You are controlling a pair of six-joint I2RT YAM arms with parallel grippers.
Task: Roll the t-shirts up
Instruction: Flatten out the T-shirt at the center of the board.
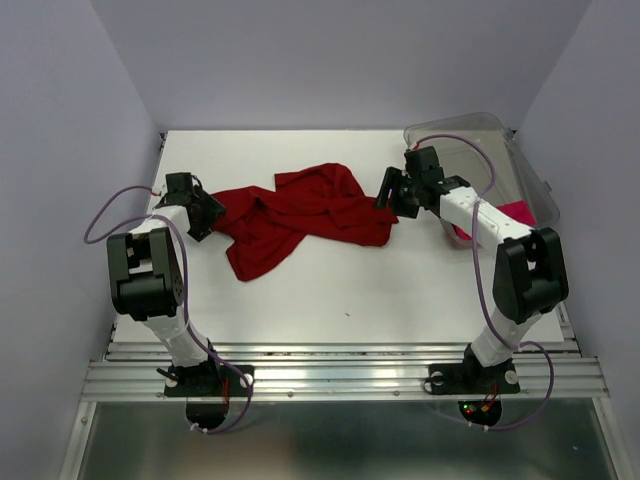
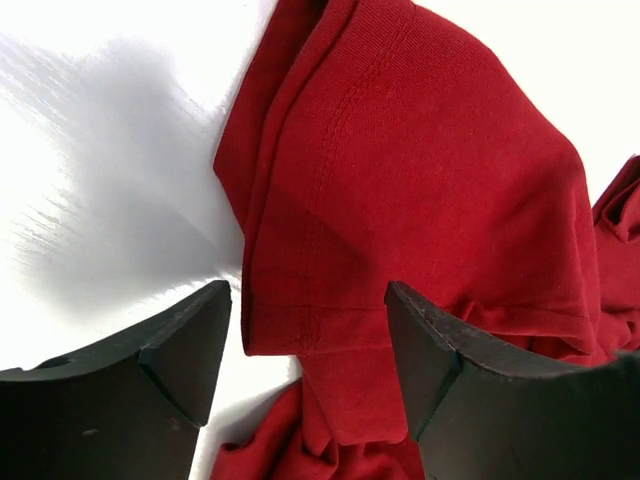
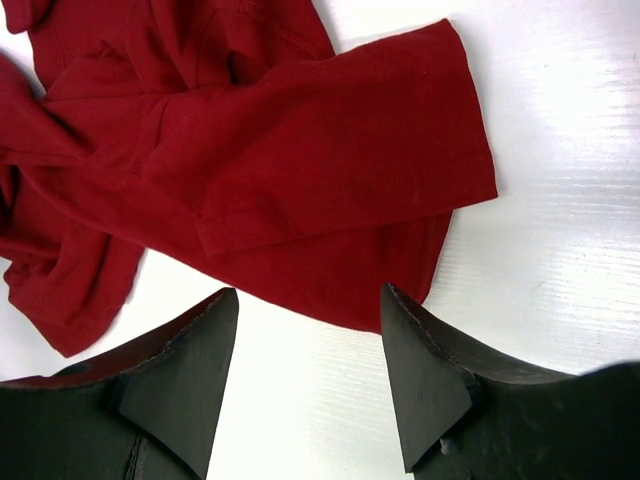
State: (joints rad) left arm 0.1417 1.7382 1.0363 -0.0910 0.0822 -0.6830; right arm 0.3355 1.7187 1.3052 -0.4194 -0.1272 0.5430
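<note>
The near edge of the shirt's top layer [image 1: 373,224] [image 3: 345,228] lies below, past my fingers, since bare table shows between them, so my right gripper should next lower and turn onto it.
A dark crimson t-shirt [image 1: 295,215] lies crumpled across the middle of the white table. At its left end my left gripper [image 1: 207,214] stands open, a hemmed sleeve edge of the red t-shirt [image 2: 400,180] lying between the jaws, not pinched. At the shirt's right end my right gripper [image 1: 388,190] is open too. In the right wrist view the crimson t-shirt [image 3: 280,150] spreads just past the fingertips, with bare table between them. A bright pink t-shirt [image 1: 512,215] shows in the bin, partly hidden behind the right arm.
A clear plastic bin [image 1: 480,135] stands at the table's back right corner. Purple cables loop from both arms. The table's left edge lies close beside the left arm [image 1: 150,270]. A metal rail [image 1: 340,375] runs along the near edge.
</note>
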